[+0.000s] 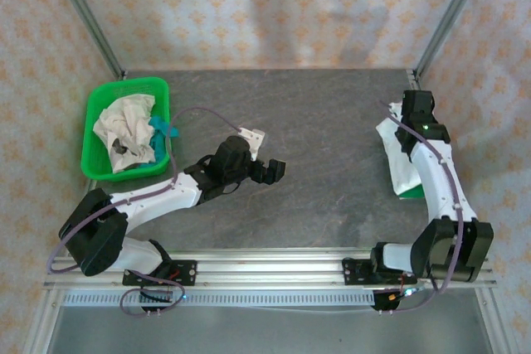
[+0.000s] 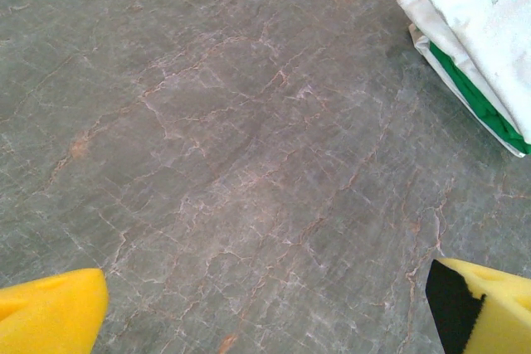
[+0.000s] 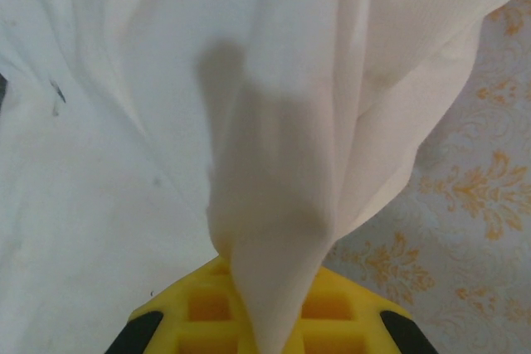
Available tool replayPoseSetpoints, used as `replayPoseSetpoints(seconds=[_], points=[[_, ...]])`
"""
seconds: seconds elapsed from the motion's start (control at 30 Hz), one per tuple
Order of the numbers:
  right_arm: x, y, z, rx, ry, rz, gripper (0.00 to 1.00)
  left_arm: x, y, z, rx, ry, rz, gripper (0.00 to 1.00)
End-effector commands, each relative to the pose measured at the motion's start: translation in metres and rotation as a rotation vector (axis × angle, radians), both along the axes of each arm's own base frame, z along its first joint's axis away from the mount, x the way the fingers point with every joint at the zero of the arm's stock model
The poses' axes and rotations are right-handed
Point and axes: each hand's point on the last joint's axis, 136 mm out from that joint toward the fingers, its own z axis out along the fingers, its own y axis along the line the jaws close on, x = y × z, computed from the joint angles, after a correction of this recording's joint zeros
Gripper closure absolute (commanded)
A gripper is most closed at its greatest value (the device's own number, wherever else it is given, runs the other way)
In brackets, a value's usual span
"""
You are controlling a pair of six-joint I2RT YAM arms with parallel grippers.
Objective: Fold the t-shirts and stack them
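I need to lower my right gripper toward the patterned side next and let go of the fold on the stack's wall-side edge [image 3: 394,159], because the cream cloth [image 3: 274,205] stands raised in the gripper's fingers.
A folded cream t-shirt [image 1: 401,163] lies at the table's right side, on top of a green layer [image 1: 411,193]. My right gripper [image 1: 412,119] sits at its far end, shut on a pinched fold of the cream cloth [image 3: 274,205] that rises from between the yellow jaws. The same stack [image 2: 481,31] appears at the upper right of the left wrist view, cream over green. A crumpled cream t-shirt [image 1: 120,126] and a teal one [image 1: 159,134] lie in the green basket [image 1: 124,84]. My left gripper [image 1: 270,170] hovers open over bare table, nothing between its yellow fingertips [image 2: 50,312].
The green basket stands at the back left of the grey stone-patterned table [image 1: 315,113]. Metal frame posts [image 1: 83,14] rise at both back corners. A patterned wall runs behind and to the right of the stack.
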Motion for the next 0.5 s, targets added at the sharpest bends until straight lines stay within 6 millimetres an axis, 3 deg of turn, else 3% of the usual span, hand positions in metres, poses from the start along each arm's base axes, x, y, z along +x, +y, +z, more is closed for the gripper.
replayPoseSetpoints(seconds=[0.0, 0.47], points=[[0.007, -0.019, 0.014, -0.057, -0.044, -0.048, 1.00, 0.004, -0.008, 0.016, -0.018, -0.051, -0.022, 0.00], [0.016, -0.067, -0.031, -0.095, 0.027, -0.154, 1.00, 0.002, -0.008, 0.020, -0.056, -0.063, -0.021, 0.00]])
